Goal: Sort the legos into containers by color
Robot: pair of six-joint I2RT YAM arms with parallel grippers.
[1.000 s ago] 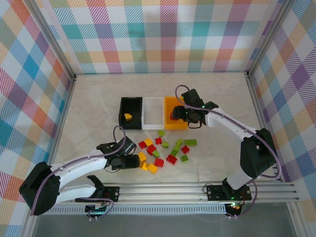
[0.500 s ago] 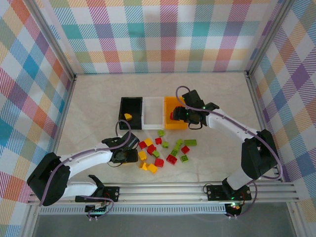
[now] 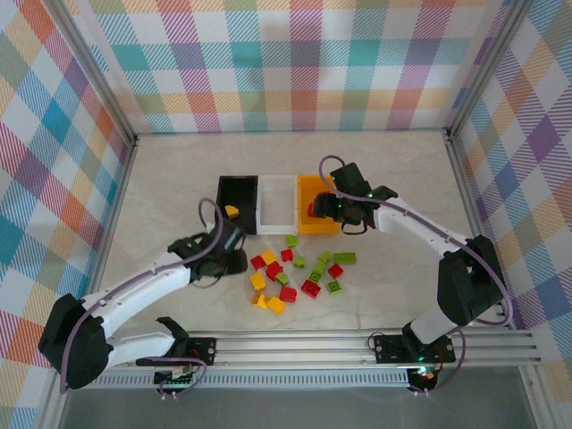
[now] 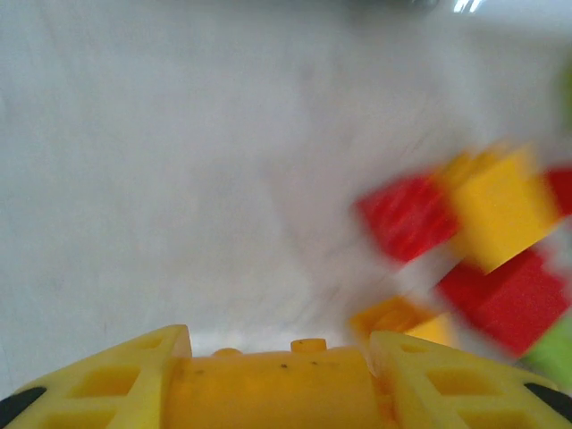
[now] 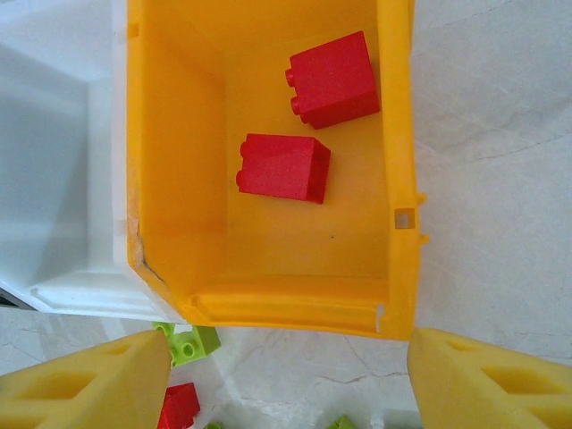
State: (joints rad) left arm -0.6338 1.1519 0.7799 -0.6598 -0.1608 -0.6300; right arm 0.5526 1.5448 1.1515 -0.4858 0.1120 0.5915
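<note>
The black bin lies outward and already holds a yellow brick, so my left gripper will next swing outward over the bottom of the black bin (image 3: 223, 213) and release the matching yellow-orange lego.
My left gripper (image 3: 229, 255) is shut on a yellow-orange lego (image 4: 268, 389), held a little below the black bin (image 3: 223, 213), which has one yellow brick (image 3: 231, 212) in it. The white bin (image 3: 277, 204) stands in the middle and the orange bin (image 3: 315, 189) on the right. My right gripper (image 3: 323, 208) hangs open above the orange bin's (image 5: 398, 134) near end, with nothing between its fingers (image 5: 85, 384). Two red bricks (image 5: 332, 79) (image 5: 284, 167) lie in that bin. Loose red (image 3: 258, 262), yellow (image 3: 269, 256) and green (image 3: 345, 258) legos are scattered in front of the bins.
The left wrist view is blurred, with red (image 4: 407, 214) and yellow (image 4: 500, 210) bricks to the right of the fingers. A green brick (image 5: 188, 342) and a red brick (image 5: 179, 407) lie just outside the orange bin's near wall. Checked walls enclose the table.
My left gripper has moved from the front left of the pile up toward the black bin, carrying the yellow-orange lego. The right arm has hardly moved.
</note>
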